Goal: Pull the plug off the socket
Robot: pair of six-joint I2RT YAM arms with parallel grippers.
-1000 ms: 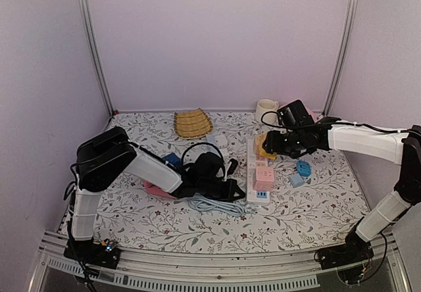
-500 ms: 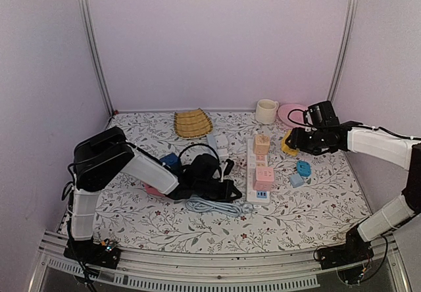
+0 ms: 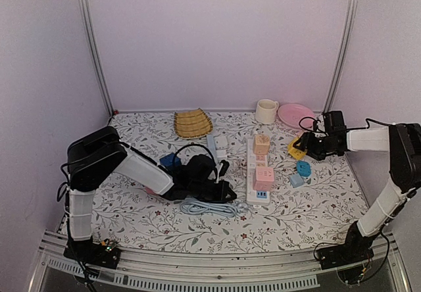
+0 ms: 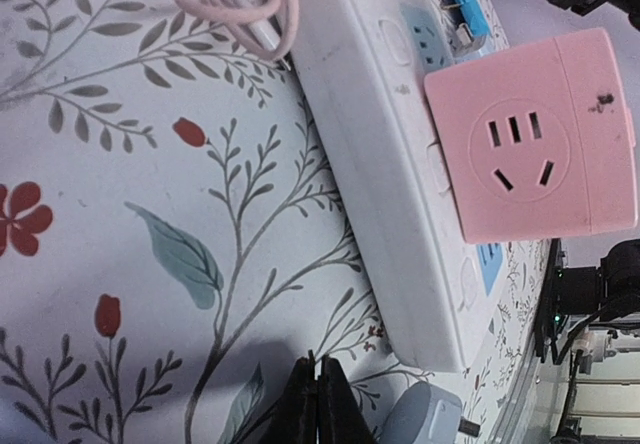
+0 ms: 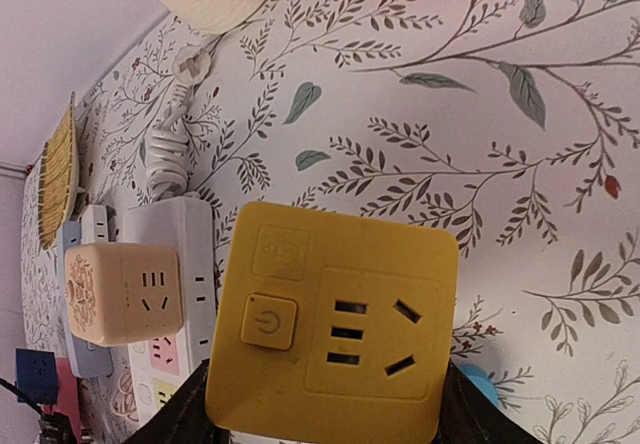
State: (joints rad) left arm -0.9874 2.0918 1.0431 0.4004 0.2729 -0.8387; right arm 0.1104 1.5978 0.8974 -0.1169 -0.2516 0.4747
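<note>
The tablecloth past the blue adapters is clear, so my right gripper should carry the yellow plug point(image 5: 335, 329) back and down there to let go.
The socket point(image 3: 250, 152) is a long white strip lying mid-table, also seen in the left wrist view point(image 4: 390, 164) and the right wrist view point(image 5: 185, 234). A tan cube plug point(image 3: 262, 145) and a pink cube plug point(image 3: 263, 178) sit on it. My right gripper point(image 3: 301, 148) is shut on a yellow cube plug point(image 5: 335, 329) and holds it to the right of the strip, apart from it. Black fingers point(image 5: 180, 416) press its two sides. My left gripper point(image 4: 320, 376) is shut and empty, low over the tablecloth by the strip's near end.
A cream cup point(image 3: 266, 111) and a pink plate point(image 3: 294, 115) stand at the back right. A woven mat point(image 3: 193, 123) lies at the back centre. Two small blue adapters point(image 3: 303, 168) lie right of the strip. A grey-blue cable coil point(image 3: 210, 207) lies by the left arm, and a black cable loop point(image 3: 197, 148) stands up from that arm's gripper.
My right gripper has carried the yellow plug from over the strip's far end out to the right. The left arm shifted slightly, its gripper still shut.
</note>
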